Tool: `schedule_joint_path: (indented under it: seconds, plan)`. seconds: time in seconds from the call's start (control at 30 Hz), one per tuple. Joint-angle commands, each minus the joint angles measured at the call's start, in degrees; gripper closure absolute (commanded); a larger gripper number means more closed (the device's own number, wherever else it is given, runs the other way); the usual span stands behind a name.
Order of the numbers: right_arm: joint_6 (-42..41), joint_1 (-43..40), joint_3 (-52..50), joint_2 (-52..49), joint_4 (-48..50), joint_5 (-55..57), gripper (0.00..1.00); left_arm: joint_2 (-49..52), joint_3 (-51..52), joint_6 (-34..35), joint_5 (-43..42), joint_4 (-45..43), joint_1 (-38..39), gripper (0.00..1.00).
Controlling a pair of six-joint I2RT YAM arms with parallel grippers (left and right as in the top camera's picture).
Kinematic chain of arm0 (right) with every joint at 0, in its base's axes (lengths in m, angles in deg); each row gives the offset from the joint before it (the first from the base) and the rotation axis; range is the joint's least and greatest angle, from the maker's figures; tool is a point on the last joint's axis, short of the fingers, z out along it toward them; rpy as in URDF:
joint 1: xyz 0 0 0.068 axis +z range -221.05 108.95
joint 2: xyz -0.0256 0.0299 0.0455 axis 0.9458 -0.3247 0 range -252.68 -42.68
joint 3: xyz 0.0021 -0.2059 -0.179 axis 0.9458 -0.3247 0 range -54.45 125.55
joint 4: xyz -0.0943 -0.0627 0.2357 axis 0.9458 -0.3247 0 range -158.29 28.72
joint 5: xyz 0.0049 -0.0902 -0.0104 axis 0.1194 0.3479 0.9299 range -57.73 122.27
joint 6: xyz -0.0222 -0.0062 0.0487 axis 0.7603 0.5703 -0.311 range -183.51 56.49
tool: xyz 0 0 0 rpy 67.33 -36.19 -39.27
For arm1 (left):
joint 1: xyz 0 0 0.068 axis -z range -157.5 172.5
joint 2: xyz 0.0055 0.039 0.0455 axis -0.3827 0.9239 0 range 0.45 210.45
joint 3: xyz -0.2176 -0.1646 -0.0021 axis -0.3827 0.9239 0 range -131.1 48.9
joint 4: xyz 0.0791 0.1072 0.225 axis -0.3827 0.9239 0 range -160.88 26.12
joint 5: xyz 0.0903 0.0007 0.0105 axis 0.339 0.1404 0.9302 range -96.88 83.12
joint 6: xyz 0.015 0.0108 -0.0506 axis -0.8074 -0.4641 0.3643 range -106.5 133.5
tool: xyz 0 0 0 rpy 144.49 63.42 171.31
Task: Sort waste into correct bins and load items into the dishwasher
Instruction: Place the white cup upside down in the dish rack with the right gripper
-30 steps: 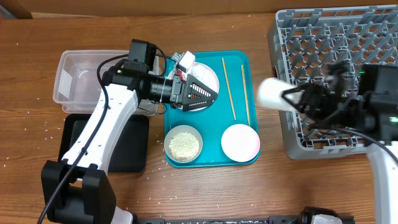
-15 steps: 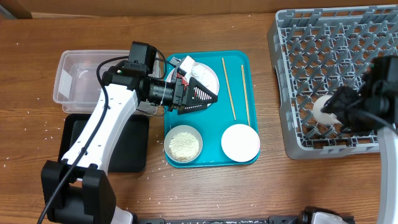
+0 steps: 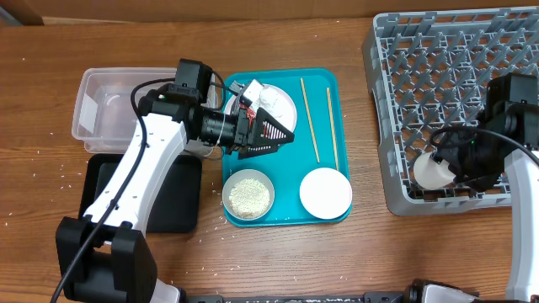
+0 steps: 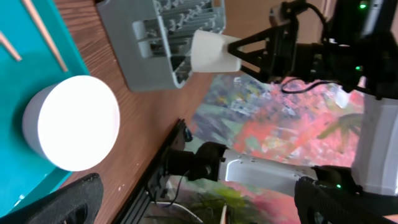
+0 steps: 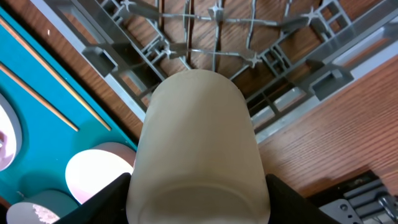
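Observation:
The right gripper lowers the small white cup into the rack's near corner [image 3: 416, 187] beside the tray next to release it, since the cup still hangs above the lattice.
My right gripper [image 3: 438, 168] is shut on the small white cup [image 3: 428, 172], held on its side at the front left corner of the grey dish rack [image 3: 438, 76]. The cup [image 5: 199, 143] fills the right wrist view, above the rack's lattice [image 5: 211, 43]. My left gripper [image 3: 274, 133] is open and empty, hovering over the white plate [image 3: 282, 105] on the teal tray [image 3: 286, 215]. A red wrapper [image 3: 244, 103] lies on the plate's left side, and a white tissue wad [image 3: 251, 85] lies right of it, towards the plate's back right. A bowl of rice [image 3: 248, 194], a pale bowl [image 3: 325, 192] and two chopsticks [image 3: 310, 118] are on the tray.
The clear tub [image 3: 105, 105] stands far left, with the black tray [image 3: 173, 202] in front of it, partly under my left arm. Loose rice grains [image 3: 50, 172] are scattered on the wooden table. The left wrist view shows the pale bowl [image 4: 71, 121] and the cup [image 4: 214, 51].
My right gripper carried the cup from left of the rack in over it, then back down to the rack's front left corner. My left gripper barely shifted.

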Motion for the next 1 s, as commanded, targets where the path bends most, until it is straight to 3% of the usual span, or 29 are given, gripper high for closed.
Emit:
schedule_joint_path:
  seconds: [0.0, 0.53, 0.63, 0.77, 0.97]
  plan:
    - [-0.48, -0.09, -0.48, -0.33, 0.81, -0.48, 0.53, -0.79, -0.59, -2.14, 2.01, 1.20, 0.02, 0.00]
    - [-1.97, -0.09, -5.64, -5.14, 3.80, 0.24, 0.53, -0.79, -0.59, -2.43, 2.03, 1.73, 0.02, 0.00]
    - [-1.95, -0.09, -7.10, -5.27, 6.75, 0.24, 0.35, -0.79, -0.59, -2.43, 2.03, 1.75, 0.02, 0.00]
    - [-1.92, -0.09, -6.75, -5.07, 8.50, 0.20, 0.27, -0.79, -0.59, -2.43, 2.01, 1.77, 0.02, 0.00]
    - [-1.88, -0.02, -2.58, -3.10, 6.62, 0.00, 0.24, -0.79, -0.59, -2.43, 2.01, 1.86, 0.02, 0.00]
